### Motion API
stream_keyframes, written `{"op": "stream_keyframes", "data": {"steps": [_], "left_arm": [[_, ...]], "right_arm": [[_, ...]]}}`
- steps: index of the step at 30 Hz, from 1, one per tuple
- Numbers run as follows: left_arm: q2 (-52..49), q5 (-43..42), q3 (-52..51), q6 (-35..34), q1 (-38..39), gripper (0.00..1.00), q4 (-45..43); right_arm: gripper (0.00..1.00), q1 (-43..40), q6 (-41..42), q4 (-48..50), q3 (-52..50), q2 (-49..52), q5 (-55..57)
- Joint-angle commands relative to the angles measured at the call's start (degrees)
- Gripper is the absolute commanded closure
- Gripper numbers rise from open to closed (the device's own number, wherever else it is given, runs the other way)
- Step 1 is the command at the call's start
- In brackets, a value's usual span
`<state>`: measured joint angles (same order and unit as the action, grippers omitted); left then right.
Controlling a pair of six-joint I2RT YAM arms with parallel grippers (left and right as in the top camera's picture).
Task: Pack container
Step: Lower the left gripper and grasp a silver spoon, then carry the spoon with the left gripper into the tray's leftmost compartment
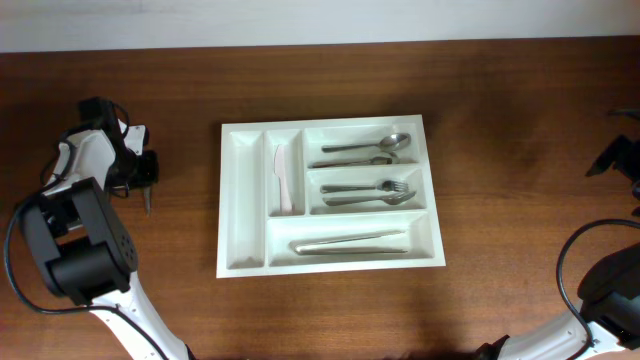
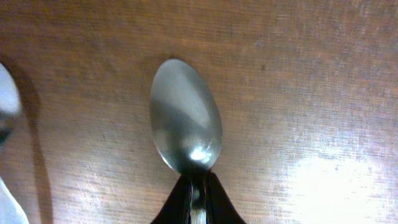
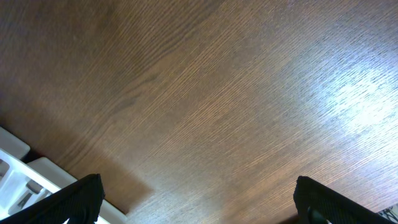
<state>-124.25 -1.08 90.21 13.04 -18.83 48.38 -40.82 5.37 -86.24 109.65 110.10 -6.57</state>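
My left gripper is going up and to the right in the overhead view next, over the tray's narrow section [image 1: 243,187], which is empty, to let go of the spoon there.
The container [image 1: 243,262], a large white tray, lies mid-table. It holds spoons [image 1: 365,150], forks [image 1: 370,192], a white knife [image 1: 283,180] and a long metal piece [image 1: 350,243]. Far to its left, my left gripper [image 2: 198,202] is shut on the neck of a metal spoon [image 2: 185,118], just below the bowl. The bowl points away from me over the bare wood. In the overhead view the left gripper [image 1: 148,192] points down at the table. My right gripper [image 3: 199,205] stands wide open over bare wood, right of the tray, with nothing between its fingers [image 3: 81,199].
The tray's leftmost narrow compartment [image 1: 243,200] holds nothing. A blurred pale shape [image 2: 6,99] shows at the left edge of the left wrist view. A corner of the tray [image 3: 18,168] shows low left in the right wrist view. The right arm [image 1: 615,160] stays at the table's right edge.
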Motion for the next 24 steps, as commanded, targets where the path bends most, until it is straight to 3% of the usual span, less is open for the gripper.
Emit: {"op": "stream_keyframes", "data": {"steps": [1, 5, 14, 24], "left_arm": [[-1.9, -0.2, 3.7, 0.0, -0.4, 0.98, 3.2], [-1.7, -1.6, 10.4, -1.4, -0.3, 0.98, 10.5], [-1.7, -14.3, 22.9, -1.4, 2.2, 0.98, 24.2], [-1.7, -17.9, 24.5, -1.4, 11.6, 0.98, 32.5]], "right_arm": [[0.01, 0.3, -0.5, 0.2, -0.2, 0.3, -0.3], [0.01, 0.3, -0.5, 0.2, -0.2, 0.3, -0.3], [0.01, 0.3, -0.5, 0.2, -0.2, 0.3, -0.3], [0.01, 0.3, -0.5, 0.2, -0.2, 0.3, -0.3]]}}
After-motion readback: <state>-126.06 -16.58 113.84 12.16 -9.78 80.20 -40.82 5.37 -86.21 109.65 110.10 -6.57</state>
